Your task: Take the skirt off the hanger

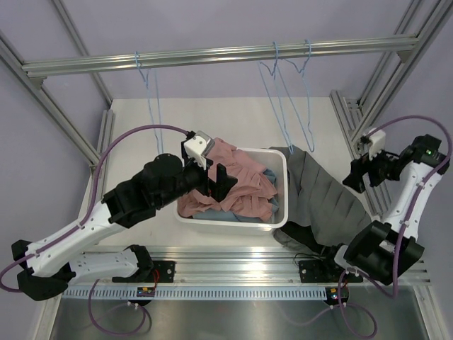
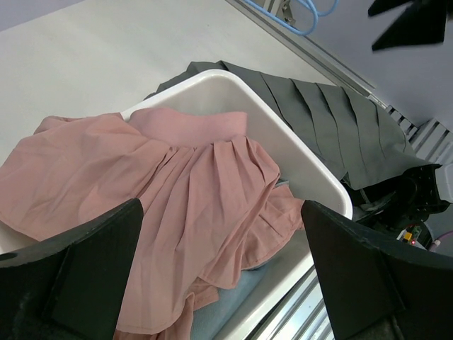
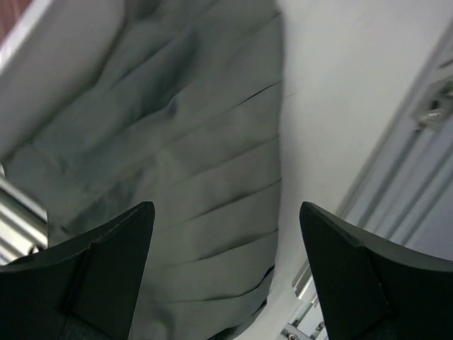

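My right gripper crosses down, back and to the left in the top view to the skirt's fold beside the bin next. It hovers over the skirt's opposite edge.
A grey pleated skirt lies spread on the table to the right of a white bin. It also shows in the right wrist view and the left wrist view. Its top end lies near the bottom of two blue wire hangers hanging from the rail; I cannot tell whether they touch. My right gripper is open and empty above the skirt's right edge. My left gripper is open and empty above a pink skirt in the bin.
The bin holds the pink skirt over a light blue garment. A third blue hanger hangs at the left of the rail. Aluminium frame posts border the table at right, and a rail runs along the near edge.
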